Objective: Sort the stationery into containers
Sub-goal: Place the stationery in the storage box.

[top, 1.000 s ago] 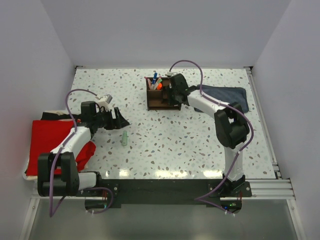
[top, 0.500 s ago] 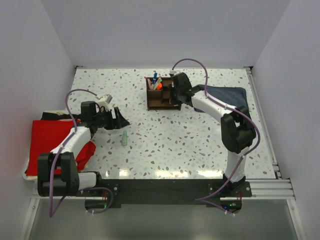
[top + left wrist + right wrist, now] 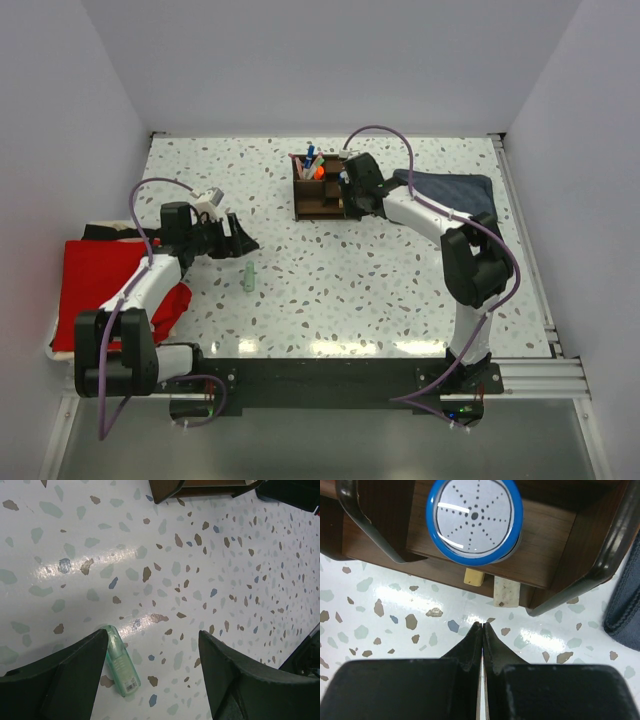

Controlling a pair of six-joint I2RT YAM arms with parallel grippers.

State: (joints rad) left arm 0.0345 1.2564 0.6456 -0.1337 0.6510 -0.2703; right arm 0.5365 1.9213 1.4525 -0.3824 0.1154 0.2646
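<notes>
Next, my left gripper moves back and down onto the tube's near end, since the pale green tube still lies on the tabletop outside the organizer (image 3: pixel 318 198).
The dark brown wooden organizer (image 3: pixel 318 198) stands at the back centre with several pens (image 3: pixel 311 162) and an orange highlighter (image 3: pixel 319 172) upright in it. In the right wrist view a blue cylinder (image 3: pixel 474 520) with a white dotted top sits in one compartment (image 3: pixel 547 535), and two tan bits (image 3: pixel 506 591) lie at its lower edge. My right gripper (image 3: pixel 482 626) is shut and empty, its tips over the table just in front of the organizer's front edge. A pale green tube (image 3: pixel 120 662) lies on the table (image 3: pixel 249 277). My left gripper (image 3: pixel 152 634) is open above it, the tube beside the left finger (image 3: pixel 65 675).
A folded blue-grey cloth (image 3: pixel 455 193) lies right of the organizer, its edge in the right wrist view (image 3: pixel 625 600). A red cloth (image 3: pixel 100 285) on a tray hangs at the table's left edge. White walls enclose the speckled table (image 3: pixel 350 290).
My right gripper has closed fully with nothing in it and moved slightly toward the front, to the front of the organizer. The left arm and the green tube have not moved.
</notes>
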